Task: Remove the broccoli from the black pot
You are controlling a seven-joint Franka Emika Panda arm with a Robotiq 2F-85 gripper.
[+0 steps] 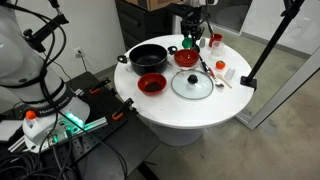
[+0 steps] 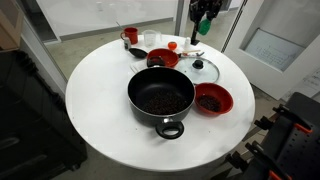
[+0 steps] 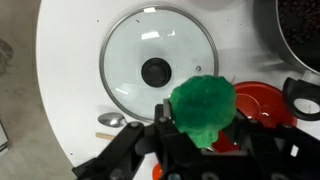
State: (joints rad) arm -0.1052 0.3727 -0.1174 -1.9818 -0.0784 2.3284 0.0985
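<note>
The robot's gripper should next cross over and go down to release the broccoli, since past the glass lid (image 3: 155, 65) the bare tabletop lies below the gripper, to its left in the wrist view.
My gripper (image 3: 203, 135) is shut on the broccoli (image 3: 203, 107), a bright green lumpy piece that fills the space between the fingers. In both exterior views the gripper (image 1: 192, 28) (image 2: 203, 20) hangs high above the far side of the round white table, with the broccoli (image 2: 203, 25) a green spot at its tip. The black pot (image 1: 148, 57) (image 2: 160, 95) stands on the table well apart from the gripper; its rim shows at the top right of the wrist view (image 3: 300, 30). Below the gripper lie the glass lid (image 3: 155, 65) and a red bowl (image 3: 265, 100).
Two red bowls (image 2: 163, 59) (image 2: 212, 99) and the glass lid (image 2: 204, 70) stand around the pot. A red mug (image 2: 131, 36), a white cup (image 2: 150, 40) and a spoon (image 3: 112, 120) are near the table's rim. A black pole (image 1: 270, 40) stands beside the table.
</note>
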